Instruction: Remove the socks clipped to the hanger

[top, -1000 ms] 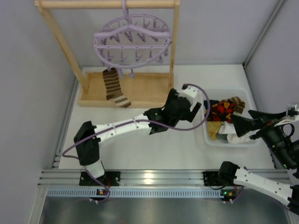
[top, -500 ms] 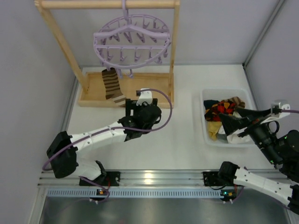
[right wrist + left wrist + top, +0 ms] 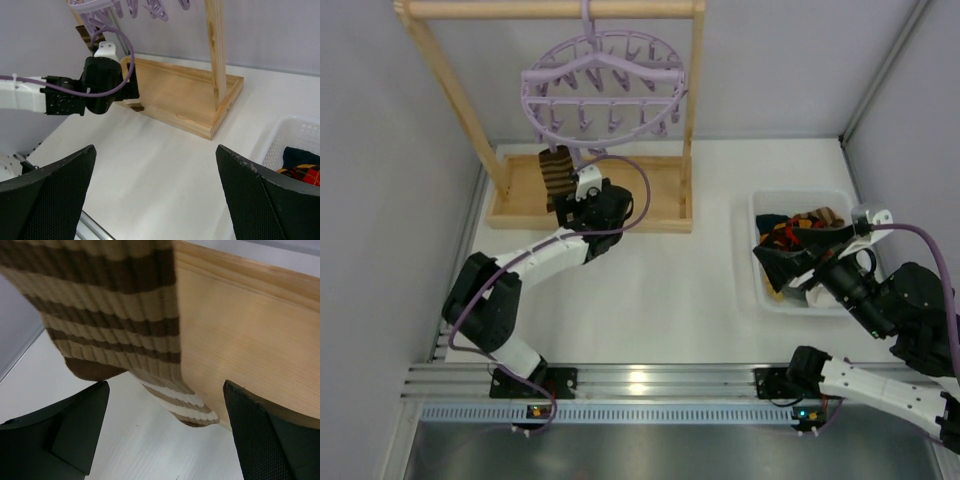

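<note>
My left gripper eases a little outward onto the hanging lower end of the striped sock next, since that end already shows between my open fingers.
One brown-and-cream striped sock [image 3: 556,170] hangs clipped to the round lilac hanger [image 3: 605,85] on the wooden rack. Its foot end lies over the rack's base board. In the left wrist view the sock [image 3: 115,305] fills the top left, just ahead of my open left gripper [image 3: 167,432]. In the top view my left gripper [image 3: 582,197] is right below the sock. Other socks [image 3: 798,235], black argyle with red-orange diamonds among them, lie in the white basket [image 3: 765,296]. My right gripper [image 3: 780,262] is open and empty over the basket's left side.
The wooden rack [image 3: 470,110] stands at the back left with its flat base [image 3: 640,195]. Its post [image 3: 215,50] and base [image 3: 185,100] show in the right wrist view, with my left arm [image 3: 75,92] beside them. The basket's corner [image 3: 295,135] is at right.
My left arm has swung from beside the basket back left to the rack and now sits under the striped sock. My right gripper has moved left over the basket.
</note>
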